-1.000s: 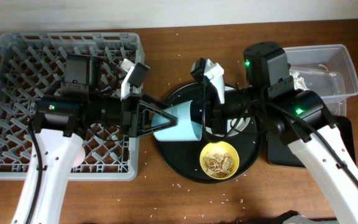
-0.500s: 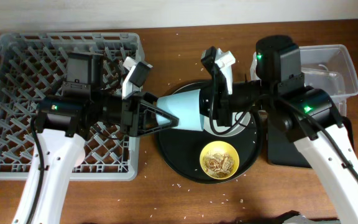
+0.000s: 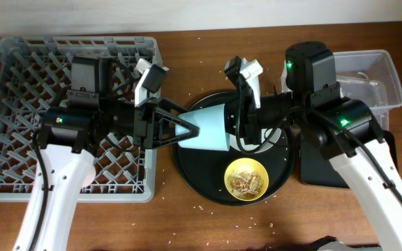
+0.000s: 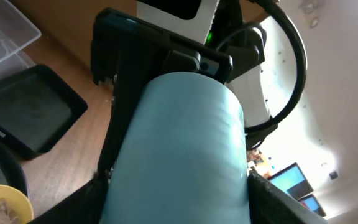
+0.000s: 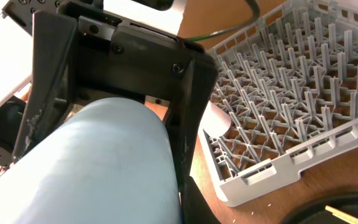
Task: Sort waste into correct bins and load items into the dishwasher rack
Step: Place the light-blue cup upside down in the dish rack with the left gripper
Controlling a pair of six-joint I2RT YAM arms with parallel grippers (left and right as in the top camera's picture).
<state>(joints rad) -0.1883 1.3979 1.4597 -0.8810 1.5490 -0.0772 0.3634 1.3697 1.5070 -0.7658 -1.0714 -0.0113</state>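
My left gripper will next swing away from the tray and lower the light blue cup (image 3: 211, 129) into the rack's near corner (image 3: 14, 183) beyond the pink cup, because that spot is empty.
The light blue cup (image 3: 211, 129) lies on its side in the air above the round black tray, held between both grippers. My left gripper (image 3: 185, 130) has its fingers around its narrow left end; my right gripper (image 3: 237, 130) is shut on its wide right end. The cup fills the left wrist view (image 4: 185, 143) and the right wrist view (image 5: 98, 168), with fingers against its sides. The grey dishwasher rack (image 3: 19, 56) is at the left. A pink cup (image 5: 218, 119) sits in it. The yellow bowl (image 3: 246, 179) holds brownish scraps.
The round black tray (image 3: 190, 174) sits at centre with the bowl on it. A pale plate edge (image 3: 276, 139) shows under my right arm. The clear tub (image 3: 386, 66) holds crumpled waste; the black rectangular tray (image 3: 311, 174) lies in front of it. Rice grains dot the table.
My right gripper lifted the blue cup off the round tray and turned it toward the left gripper, whose fingers now sit around its narrow end. In the last half second little moved.
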